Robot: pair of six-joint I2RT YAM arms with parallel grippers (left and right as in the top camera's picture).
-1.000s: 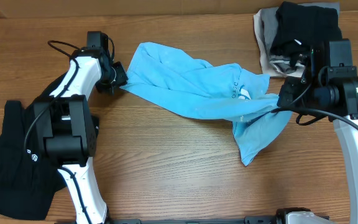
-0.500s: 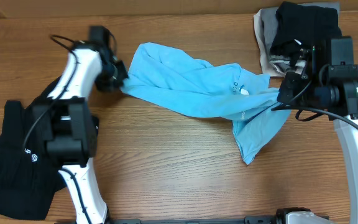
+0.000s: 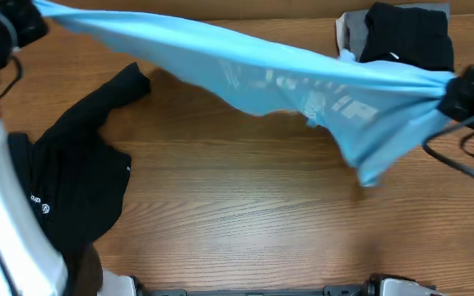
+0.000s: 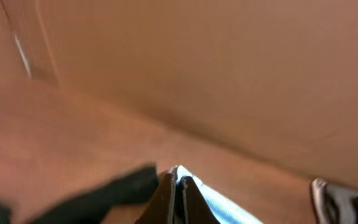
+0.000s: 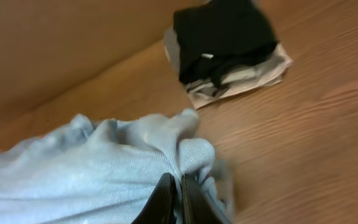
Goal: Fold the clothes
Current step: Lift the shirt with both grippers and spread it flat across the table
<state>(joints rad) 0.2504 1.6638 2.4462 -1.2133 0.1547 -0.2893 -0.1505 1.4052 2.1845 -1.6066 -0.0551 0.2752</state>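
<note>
The bare tabletop lies below my right gripper, to its left in the overhead view, so next I need to move my right gripper down and across to release the bunched fabric.
The light blue T-shirt point(image 3: 245, 70) with white lettering hangs stretched in the air across the table, held at both ends. My left gripper point(image 3: 25, 15) is shut on its left end at the top left; the left wrist view shows the fingers point(image 4: 178, 186) pinching blue cloth point(image 4: 216, 202). My right gripper point(image 3: 455, 92) is shut on the bunched right end point(image 5: 104, 168), fingers point(image 5: 178, 196) closed in the fabric. The black long-sleeved top point(image 3: 72, 185) with a small white logo lies flat on the table at the left, one sleeve reaching up.
A stack of folded clothes, black on grey and white point(image 3: 397, 45), sits at the back right; it also shows in the right wrist view point(image 5: 225, 46). A brown wall runs along the far table edge. Bare wooden tabletop point(image 3: 253, 222) lies under the shirt.
Both arms have lifted and pulled apart, raising the blue T-shirt off the table and stretching it out. The left arm swung up and left, uncovering the black top.
</note>
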